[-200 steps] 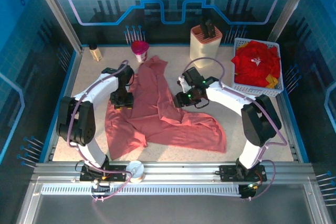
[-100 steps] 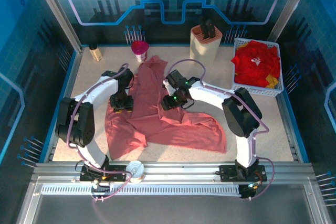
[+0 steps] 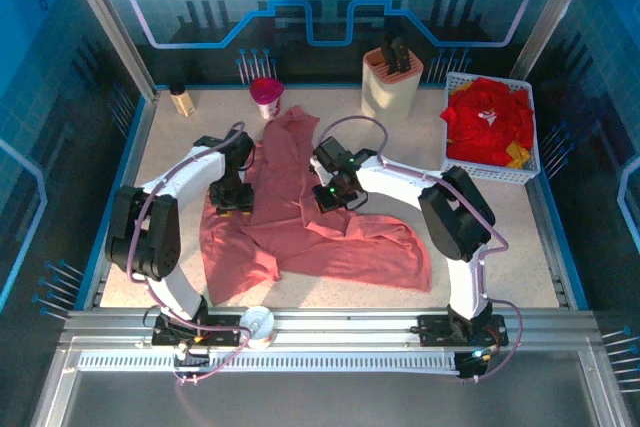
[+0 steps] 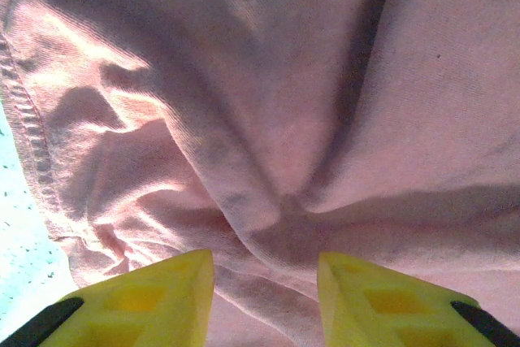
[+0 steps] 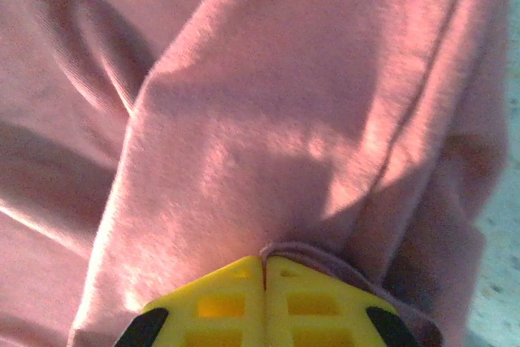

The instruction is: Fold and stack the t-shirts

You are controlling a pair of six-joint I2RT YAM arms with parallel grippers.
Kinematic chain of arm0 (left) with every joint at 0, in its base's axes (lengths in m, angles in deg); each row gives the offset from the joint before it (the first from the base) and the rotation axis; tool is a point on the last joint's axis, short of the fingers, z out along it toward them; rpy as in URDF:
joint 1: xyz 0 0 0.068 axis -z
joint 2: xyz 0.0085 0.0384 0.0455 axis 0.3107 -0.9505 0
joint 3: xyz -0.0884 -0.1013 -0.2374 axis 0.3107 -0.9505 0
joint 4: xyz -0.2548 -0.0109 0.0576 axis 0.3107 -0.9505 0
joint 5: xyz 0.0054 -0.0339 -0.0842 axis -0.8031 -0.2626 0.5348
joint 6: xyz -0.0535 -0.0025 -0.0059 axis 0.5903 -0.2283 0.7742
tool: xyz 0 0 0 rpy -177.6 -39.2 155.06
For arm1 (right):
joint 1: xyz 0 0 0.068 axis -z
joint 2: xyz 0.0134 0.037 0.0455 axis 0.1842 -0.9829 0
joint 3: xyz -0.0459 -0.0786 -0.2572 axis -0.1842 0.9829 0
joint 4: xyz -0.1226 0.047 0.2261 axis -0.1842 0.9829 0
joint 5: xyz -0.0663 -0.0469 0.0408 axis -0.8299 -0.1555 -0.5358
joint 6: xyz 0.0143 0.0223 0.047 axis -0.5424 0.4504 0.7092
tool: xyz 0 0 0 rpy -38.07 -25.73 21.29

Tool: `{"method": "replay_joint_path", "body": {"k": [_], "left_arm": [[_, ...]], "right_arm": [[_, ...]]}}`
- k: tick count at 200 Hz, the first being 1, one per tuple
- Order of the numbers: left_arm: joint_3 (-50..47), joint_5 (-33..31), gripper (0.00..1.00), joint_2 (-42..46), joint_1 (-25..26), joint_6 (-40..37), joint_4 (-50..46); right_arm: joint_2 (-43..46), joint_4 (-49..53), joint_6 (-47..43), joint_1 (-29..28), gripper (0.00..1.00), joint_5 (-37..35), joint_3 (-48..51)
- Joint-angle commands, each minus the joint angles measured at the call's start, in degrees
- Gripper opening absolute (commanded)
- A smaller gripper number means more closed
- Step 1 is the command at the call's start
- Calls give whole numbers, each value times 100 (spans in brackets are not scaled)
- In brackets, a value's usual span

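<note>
My right gripper pulls the pinched pink edge up and outward next and releases it in the air above the bare tabletop beside the basket [image 3: 490, 174], as the shirt lies crumpled.
A salmon-pink t-shirt [image 3: 300, 237] lies crumpled across the middle of the table. My left gripper [image 3: 228, 197] is at its left edge. In the left wrist view the yellow fingers [image 4: 162, 294] stand a little apart, empty above the pink cloth [image 4: 268, 119]. My right gripper [image 3: 328, 195] is down on the shirt's middle. In the right wrist view it [image 5: 264, 270] is shut, with a hem of pink cloth [image 5: 244, 119] pinched at the tips. Red t-shirts [image 3: 487, 122] with a bit of yellow [image 3: 517, 157] fill the white basket [image 3: 490, 174] at the back right.
A cream knife block [image 3: 391, 82] stands at the back, left of the basket. A pink cup [image 3: 266, 97] and a small bottle [image 3: 181, 100] stand at the back left. A white roll [image 3: 257, 324] sits on the front rail near the left arm's base.
My right arm has swung left onto the shirt's middle, and its jaws have closed on the cloth. The left arm has stayed still.
</note>
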Motion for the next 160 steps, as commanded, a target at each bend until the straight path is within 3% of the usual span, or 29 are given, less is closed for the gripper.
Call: {"method": "replay_joint_path", "body": {"k": [1, 81, 121, 160], "left_arm": [[30, 135, 39, 4, -32, 66, 20], [-82, -627, 39, -756, 304, 282, -8], [-55, -560, 41, -971, 302, 267, -1], [-116, -402, 41, -1051, 302, 267, 72]], "right_arm": [[563, 378, -20, 64, 0, -540, -193], [1726, 289, 310, 1632, 0, -1379, -29], [1731, 12, 598, 2706, 0, -1554, -111], [1058, -138, 794, 3466, 0, -1565, -745]]}}
